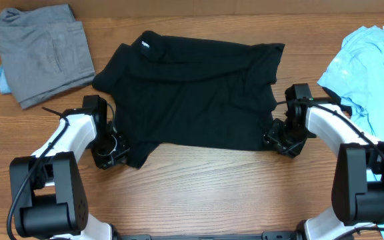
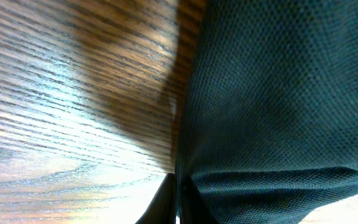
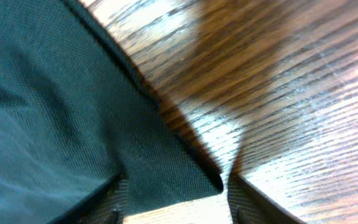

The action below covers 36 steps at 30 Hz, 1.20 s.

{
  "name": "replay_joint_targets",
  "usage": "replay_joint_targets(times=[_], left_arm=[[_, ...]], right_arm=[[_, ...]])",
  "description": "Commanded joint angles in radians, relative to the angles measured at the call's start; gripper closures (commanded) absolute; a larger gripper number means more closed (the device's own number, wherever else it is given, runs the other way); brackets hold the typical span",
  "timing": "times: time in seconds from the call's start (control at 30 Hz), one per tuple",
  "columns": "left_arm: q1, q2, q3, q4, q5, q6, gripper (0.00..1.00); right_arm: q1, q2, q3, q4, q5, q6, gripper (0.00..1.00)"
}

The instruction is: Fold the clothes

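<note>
My left gripper draws the shirt's edge back toward my base over the bare near tabletop next. It releases the edge there, since a fold creases that corner of the shirt.
A black shirt (image 1: 192, 87) lies spread on the wooden table, collar at the far side. My left gripper (image 1: 115, 155) sits at its near left corner, jaws shut on the shirt's edge (image 2: 185, 174) in the left wrist view (image 2: 178, 202). My right gripper (image 1: 279, 141) sits at the near right corner. In the right wrist view its jaws (image 3: 176, 196) are open, with the shirt's corner (image 3: 179, 174) lying between them on the table.
A folded grey garment (image 1: 42, 53) lies at the far left with a bit of blue cloth (image 1: 2, 80) under it. A light blue shirt (image 1: 372, 67) lies at the far right. The wooden table (image 1: 205, 193) runs along the near side.
</note>
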Motion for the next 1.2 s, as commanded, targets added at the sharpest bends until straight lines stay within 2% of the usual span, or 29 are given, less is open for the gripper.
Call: replay_joint_targets(times=[0.0, 0.13, 0.2, 0.37, 0.7, 0.83, 0.97, 1.03, 1.17], left_arm=[[0.000, 0.010, -0.006, -0.011, -0.012, 0.020, 0.96], [0.000, 0.007, -0.005, -0.023, -0.012, 0.021, 0.96], [0.000, 0.001, -0.003, -0.037, -0.012, 0.032, 0.96], [0.000, -0.080, -0.003, -0.099, -0.012, 0.045, 0.96], [0.000, -0.493, -0.003, -0.353, -0.008, 0.040, 0.96], [0.000, -0.612, -0.003, -0.408, 0.027, 0.026, 0.96], [0.000, -0.687, -0.003, -0.460, 0.048, 0.022, 0.96], [0.000, -0.691, -0.003, -0.471, 0.050, 0.022, 0.90], [0.000, -0.691, -0.003, -0.500, 0.077, 0.023, 0.90]], right_arm=[[-0.001, 0.021, -0.048, 0.026, -0.006, 0.029, 0.59], [-0.001, 0.021, -0.047, 0.034, 0.002, 0.054, 0.80], [-0.001, 0.020, -0.045, 0.038, 0.002, 0.058, 0.96], [-0.002, -0.010, -0.003, -0.042, 0.089, 0.134, 0.96], [-0.003, -0.341, 0.003, -0.250, 0.134, 0.214, 0.96], [-0.003, -0.472, 0.003, -0.290, 0.160, 0.245, 0.96], [-0.003, -0.562, 0.003, -0.334, 0.164, 0.252, 0.96], [-0.003, -0.571, 0.003, -0.341, 0.171, 0.251, 0.92], [-0.003, -0.572, 0.003, -0.364, 0.191, 0.271, 0.96]])
